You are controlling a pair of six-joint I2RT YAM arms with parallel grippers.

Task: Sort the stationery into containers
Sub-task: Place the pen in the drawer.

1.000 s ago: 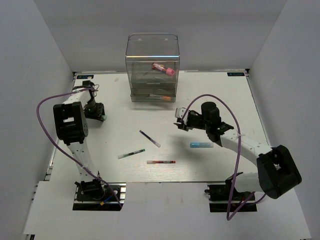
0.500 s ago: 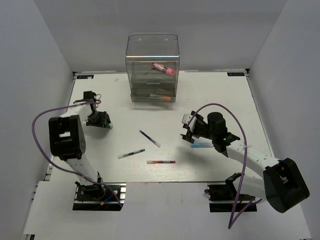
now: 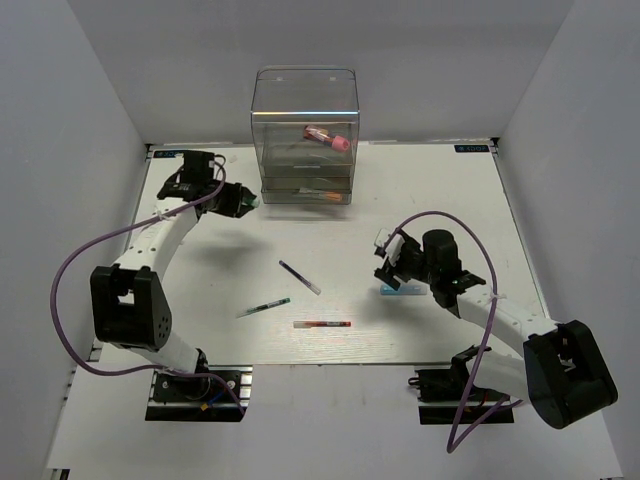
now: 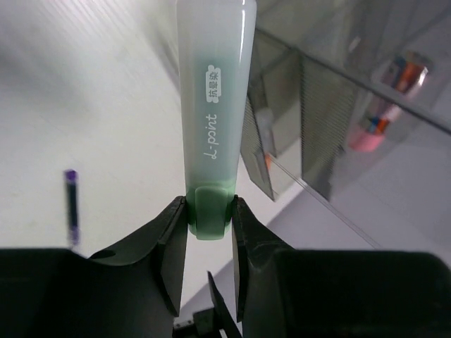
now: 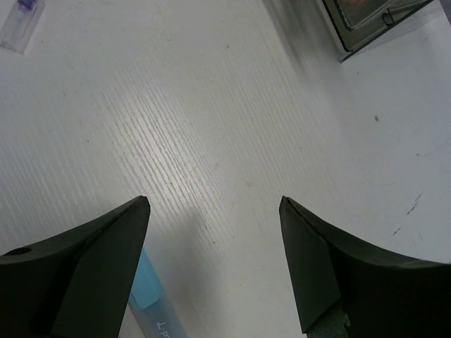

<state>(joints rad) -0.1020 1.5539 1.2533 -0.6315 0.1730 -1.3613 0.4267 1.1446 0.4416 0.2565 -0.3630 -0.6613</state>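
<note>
I should next move my left gripper to the right in the top view, over the lower drawer [image 4: 263, 134], and let go of the green marker [image 4: 215, 105], because the orange marker is inside.
My left gripper [image 3: 241, 203] is shut on a green marker [image 4: 215, 105] and holds it just left of the clear drawer cabinet [image 3: 305, 135], whose wall fills the right of the left wrist view [image 4: 338, 105]. A red pink-capped tube [image 3: 328, 137] lies in an upper drawer and an orange marker [image 3: 322, 194] in a lower one. My right gripper [image 3: 388, 262] is open and empty over the table, next to the light-blue marker [image 3: 403, 290], which lies by its left finger [image 5: 151, 303]. A dark/white pen [image 3: 299, 277], a green/black pen [image 3: 263, 307] and a red/black pen [image 3: 321, 324] lie mid-table.
White walls enclose the table on three sides. Purple cables loop from both arms. The cabinet's lower corner [image 5: 373, 17] shows at the top right of the right wrist view. A pen end [image 4: 71, 204] lies at the left of the left wrist view.
My left gripper has swung from the table's left side up and right to the cabinet, carrying the green marker. My right gripper has moved toward me and down to the light-blue marker.
</note>
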